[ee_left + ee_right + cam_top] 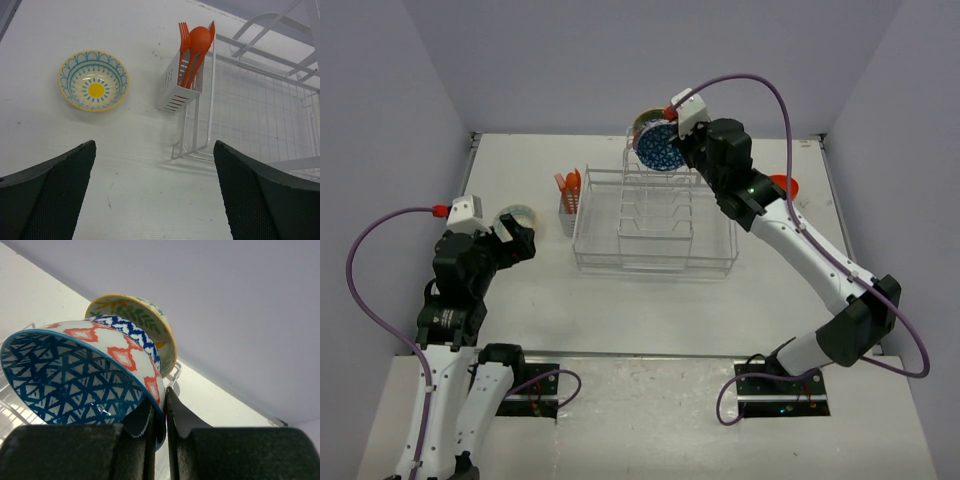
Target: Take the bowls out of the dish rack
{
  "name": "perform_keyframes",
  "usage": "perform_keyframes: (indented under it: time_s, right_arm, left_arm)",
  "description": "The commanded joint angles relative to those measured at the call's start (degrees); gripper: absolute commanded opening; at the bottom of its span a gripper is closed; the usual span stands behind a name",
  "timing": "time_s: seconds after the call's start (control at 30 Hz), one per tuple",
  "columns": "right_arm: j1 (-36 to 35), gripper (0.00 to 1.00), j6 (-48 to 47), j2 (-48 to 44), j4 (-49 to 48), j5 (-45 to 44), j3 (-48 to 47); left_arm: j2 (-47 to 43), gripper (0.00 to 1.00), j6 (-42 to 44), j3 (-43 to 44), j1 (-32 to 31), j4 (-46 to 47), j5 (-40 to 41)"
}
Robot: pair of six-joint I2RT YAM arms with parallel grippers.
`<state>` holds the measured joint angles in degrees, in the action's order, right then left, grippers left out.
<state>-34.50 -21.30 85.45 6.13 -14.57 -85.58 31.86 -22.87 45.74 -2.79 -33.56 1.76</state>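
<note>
My right gripper carries the tilted bowl off the rack (655, 225), back and down next, to reach the empty table on the orange bowl's near side.
The white wire dish rack (655, 225) stands mid-table. My right gripper (672, 138) is over its far end, shut on the rim of a tilted bowl (75, 380), blue-patterned inside with red diamonds outside; it also shows in the top view (658, 148). Just behind it a yellow-rimmed bowl with green leaves (142, 320) stands on edge. A cream bowl with a yellow flower (94, 80) sits upright on the table left of the rack. My left gripper (155, 200) hangs open and empty above the table near it. An orange bowl (786, 185) lies right of the rack, partly hidden by my right arm.
The rack's side cutlery holder (182, 75) holds orange utensils (196, 47) at the rack's left end. The rack's central row of upright slots (655, 210) holds bowls at its far end. Lilac walls close in the table at the back and both sides.
</note>
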Motion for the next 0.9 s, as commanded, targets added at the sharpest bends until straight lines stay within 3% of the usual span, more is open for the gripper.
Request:
perform_keyframes:
  time_s: [0.0,0.27,0.4,0.5,0.7,0.87]
  right_arm:
    - [0.9,0.0,5.5,-4.8,-0.6,2.6,-3.2]
    - [11.7,0.0,26.4,-15.7,6.3,7.5,0.7]
    - [23.0,0.0,45.8,-21.9,12.2,5.0,9.5]
    - [37.8,0.0,54.1,-25.8,13.5,10.7,18.9]
    - [53.2,0.0,60.3,-28.0,12.9,19.6,32.7]
    - [57.7,0.0,59.2,-21.0,13.1,23.7,36.7]
  left_arm:
    - [-0.4,1.0,0.9,-0.4,-0.4,2.5,0.3]
    - [-0.5,1.0,0.9,-0.4,-0.4,2.5,0.2]
    - [-0.3,1.0,0.7,-0.3,-0.4,2.4,0.9]
    - [-0.6,1.0,0.4,-0.2,-0.4,1.9,1.9]
    - [-1.5,1.0,-0.1,-0.2,-0.8,1.8,2.8]
    - [-2.1,1.0,0.0,-0.4,-1.6,2.0,2.6]
